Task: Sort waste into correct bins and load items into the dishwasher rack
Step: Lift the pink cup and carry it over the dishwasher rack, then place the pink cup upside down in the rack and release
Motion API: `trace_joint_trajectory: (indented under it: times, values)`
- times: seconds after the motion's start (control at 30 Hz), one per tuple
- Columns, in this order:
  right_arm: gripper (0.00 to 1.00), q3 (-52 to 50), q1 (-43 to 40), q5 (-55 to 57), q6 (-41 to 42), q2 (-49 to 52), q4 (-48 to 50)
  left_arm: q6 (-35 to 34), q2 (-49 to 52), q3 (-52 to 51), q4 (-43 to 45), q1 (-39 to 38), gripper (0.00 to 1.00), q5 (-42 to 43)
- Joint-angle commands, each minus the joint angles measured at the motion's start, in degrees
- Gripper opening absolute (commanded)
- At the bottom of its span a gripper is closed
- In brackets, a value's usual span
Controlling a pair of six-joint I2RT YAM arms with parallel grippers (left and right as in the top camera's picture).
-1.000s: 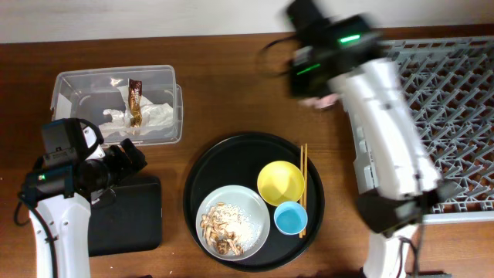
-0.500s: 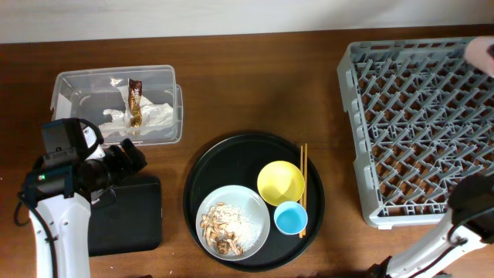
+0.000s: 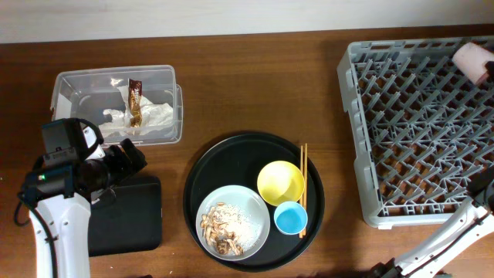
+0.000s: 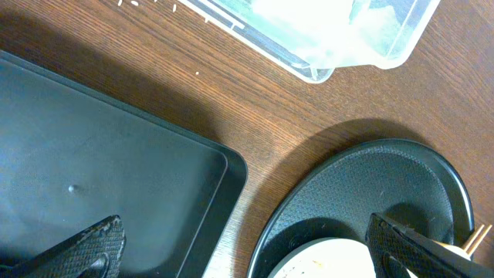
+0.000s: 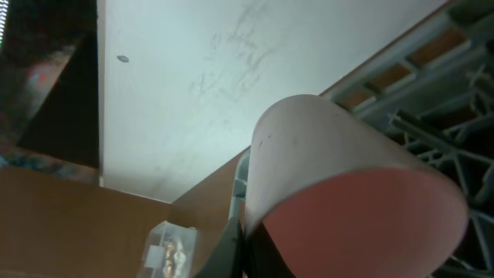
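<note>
My right gripper should lower the still-hanging pink cup onto the far-corner pegs of the grey dishwasher rack, which are below it, and let go of the cup's rim.
My right gripper (image 5: 245, 235) is shut on the rim of the pink cup (image 5: 340, 185), which hangs over the far right corner of the grey dishwasher rack (image 3: 421, 131); the cup shows in the overhead view (image 3: 472, 58). The napkin (image 3: 150, 116) and snack wrapper (image 3: 135, 100) lie in the clear tub (image 3: 69, 81). Food scraps (image 3: 224, 224) sit on the grey plate (image 3: 251, 202). The yellow bowl (image 3: 280, 182), blue cup (image 3: 290, 218) and chopsticks (image 3: 303, 185) are beside it. My left gripper (image 3: 127, 158) is open and empty over the shallow black tray (image 3: 127, 220).
The plate, bowl, blue cup and chopsticks all rest on a large round black tray (image 3: 208, 166) in the middle of the wooden table. In the left wrist view my open jaws (image 4: 247, 247) straddle the black tray's corner (image 4: 224, 166) and the round tray's rim (image 4: 309, 174).
My right arm has swung from the table's top middle to the right with the pink cup, which is now over the rack's far right corner. The left arm has not moved.
</note>
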Motion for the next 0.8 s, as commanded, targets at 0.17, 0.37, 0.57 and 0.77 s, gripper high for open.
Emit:
trace_joint_trajectory:
  times: [0.17, 0.37, 0.57, 0.77]
  values:
    - [0.04, 0.52, 0.24, 1.79, -0.87, 2.89, 0.57, -0.72, -0.72, 0.92, -0.07, 0.26, 0.99, -0.2]
    - [0.04, -0.2, 0.28, 5.35, -0.85, 3.32, 3.93, -0.72, -0.72, 0.92, -0.04, 0.26, 0.99, -0.2]
    - [0.04, -3.74, 0.28, 4.96, -0.85, 3.32, 9.73, -0.72, -0.72, 0.92, -0.04, 0.26, 0.99, -0.2]
    - [0.04, -10.47, 0.66, -0.5, 0.63, 3.32, 19.12, -0.72, -0.72, 0.92, -0.04, 0.26, 0.99, -0.2]
